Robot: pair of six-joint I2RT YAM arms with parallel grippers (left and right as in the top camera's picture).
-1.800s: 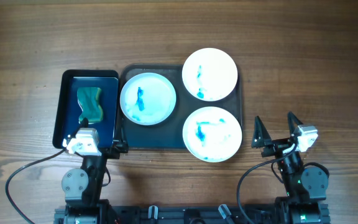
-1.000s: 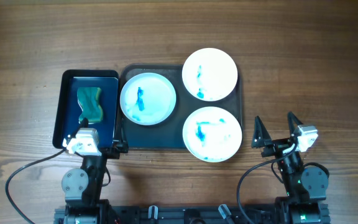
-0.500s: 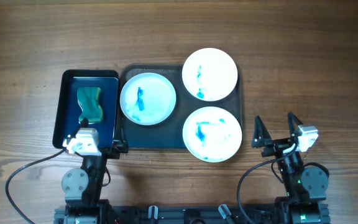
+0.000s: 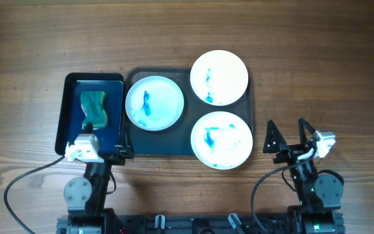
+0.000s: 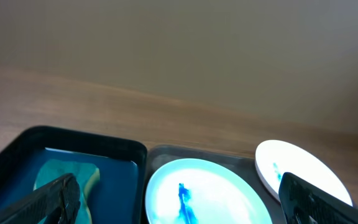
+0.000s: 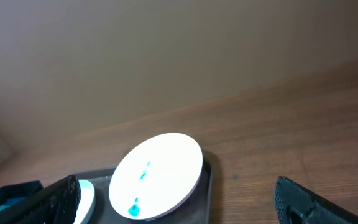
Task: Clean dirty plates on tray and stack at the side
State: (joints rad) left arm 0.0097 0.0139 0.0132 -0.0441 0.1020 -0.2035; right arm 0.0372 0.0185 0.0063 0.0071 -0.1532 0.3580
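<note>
Next, my right gripper rises and swings outward over the tray. It then lowers onto the sponge-side plate's rim facing the other plates, where bare tray leaves room for a finger.
Three white plates with blue-teal smears lie on the dark grey tray (image 4: 167, 142): one at the left (image 4: 154, 103), one at the far right (image 4: 219, 78), one at the near right (image 4: 221, 140). My left gripper (image 4: 101, 153) is open and empty at the tray's near left corner. In the left wrist view (image 5: 179, 208) its jaws stand wide apart, framing the left plate (image 5: 204, 193), with another plate (image 5: 297, 171) to the right. My right gripper (image 4: 287, 139) is open and empty over bare wood right of the tray. The right wrist view (image 6: 182, 205) shows the far right plate (image 6: 157, 174).
A smaller black tray (image 4: 70, 110) holding a green sponge (image 4: 95, 109) stands left of the big tray; both show in the left wrist view, tray (image 5: 92, 149) and sponge (image 5: 64, 177). Brown wood-grain tabletop (image 4: 323, 71) lies to the right and beyond.
Both wrists have shifted very slightly, the right one a little to the right. The plates, tray and sponge have not moved.
</note>
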